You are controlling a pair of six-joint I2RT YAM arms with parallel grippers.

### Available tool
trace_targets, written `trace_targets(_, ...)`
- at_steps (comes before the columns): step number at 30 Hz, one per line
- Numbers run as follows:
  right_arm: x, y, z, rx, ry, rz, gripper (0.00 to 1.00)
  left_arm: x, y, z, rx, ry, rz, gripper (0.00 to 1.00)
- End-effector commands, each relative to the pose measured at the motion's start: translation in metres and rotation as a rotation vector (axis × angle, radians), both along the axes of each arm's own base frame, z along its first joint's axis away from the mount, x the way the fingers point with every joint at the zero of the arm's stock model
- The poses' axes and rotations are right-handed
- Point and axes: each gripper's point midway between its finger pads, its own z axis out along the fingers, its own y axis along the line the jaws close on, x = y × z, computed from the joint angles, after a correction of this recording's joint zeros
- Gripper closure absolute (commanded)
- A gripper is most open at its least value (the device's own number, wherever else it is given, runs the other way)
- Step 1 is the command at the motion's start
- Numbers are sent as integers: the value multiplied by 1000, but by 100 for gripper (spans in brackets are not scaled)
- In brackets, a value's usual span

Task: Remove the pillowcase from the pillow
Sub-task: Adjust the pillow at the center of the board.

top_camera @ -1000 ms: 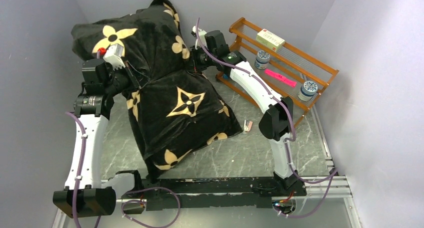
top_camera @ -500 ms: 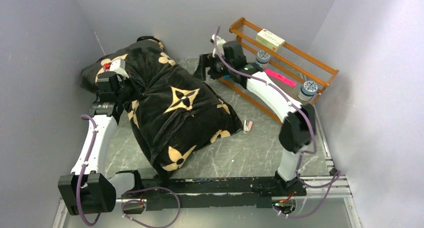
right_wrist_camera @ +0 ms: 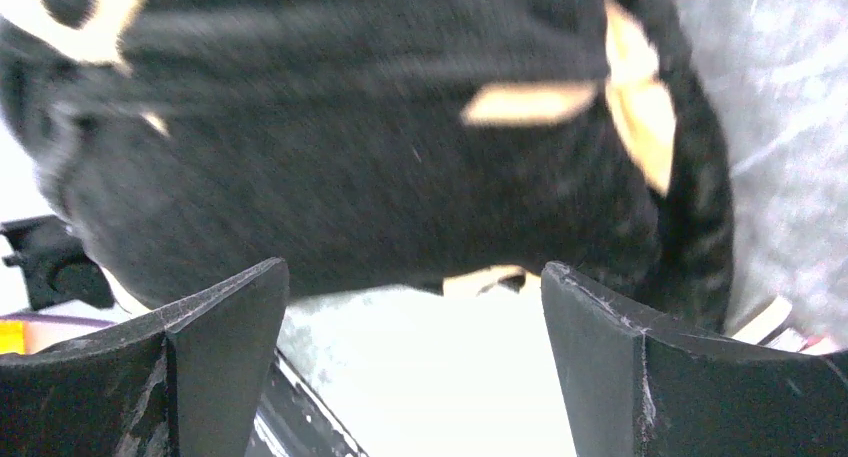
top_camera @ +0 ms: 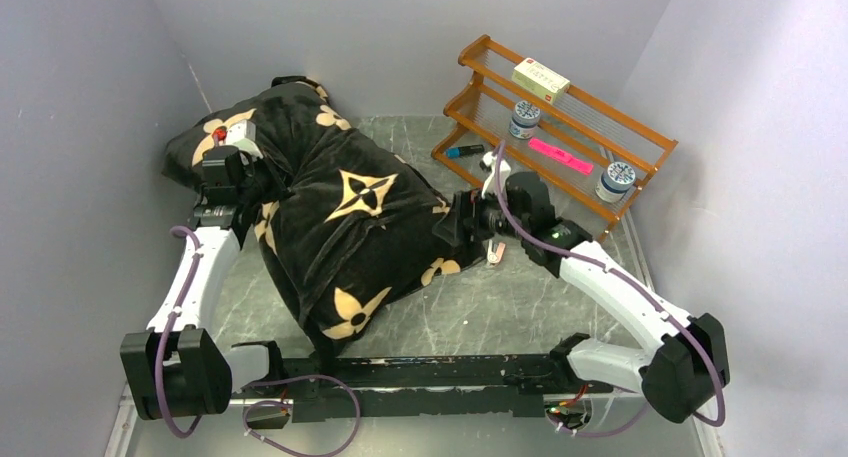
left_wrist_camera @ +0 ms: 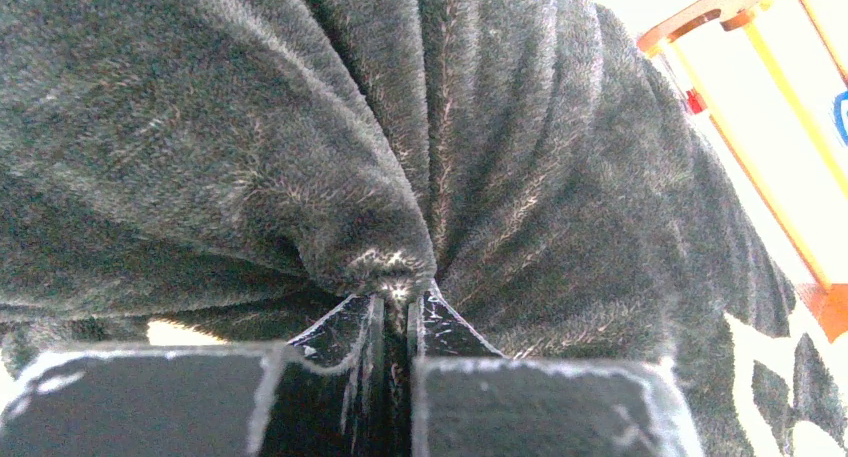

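Note:
I will next carry the bunched fold of the pillowcase slightly outward with my left gripper, toward the central tan flower [top_camera: 362, 195] [left_wrist_camera: 785, 389] to the right in the top view. Then I will open it to release the fold.
The black plush pillowcase [top_camera: 340, 217] with tan flower motifs covers the whole bundle lying across the table from back left to front. No white of the pillow shows; it is hidden inside the cover. My left gripper [top_camera: 262, 175] is at the bundle's left side, shut on a pinched fold of the pillowcase [left_wrist_camera: 385, 262], with creases radiating from the pinch. My right gripper [top_camera: 450, 222] stands open at the bundle's right edge, its jaws wide apart with nothing between them. The black fabric [right_wrist_camera: 380, 167] lies just beyond the fingertips [right_wrist_camera: 270, 277].
A wooden rack [top_camera: 560, 117] stands at the back right, holding a box, two small jars and a pink item. A small pale object [top_camera: 494, 252] lies on the table just right of the pillowcase, near my right gripper. Walls close in left and right.
The right gripper let go of the pillowcase's upper part, opened wide and swung down to the bundle's right edge. The lifted fabric dropped flatter. The left gripper kept its pinch.

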Motion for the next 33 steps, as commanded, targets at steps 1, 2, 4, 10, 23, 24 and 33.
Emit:
trace_targets(1,-9,8,-8,126,12,-3,1,-25,-42,-28,-82,106,-203,95)
trace_targets(2,-11,12,-10,161,9,-5,0,-25,-43,-29,-84,108,-207,95)
trace_targets(4,-12,21,-18,216,16,-3,0,-25,-45,-30,-91,106,-215,95)
trace_targets(10,-5,59,-45,291,43,70,1,-21,-52,-33,-119,96,-252,95)
trace_targets(23,62,53,3,169,-155,4,100,19,-80,5,-133,-2,-351,95)
trace_targets(24,65,48,10,160,-174,-8,100,25,-82,15,-125,-25,-354,95)
trace_targets(33,85,-5,4,15,-194,-148,100,30,-76,17,-74,-38,-321,95)
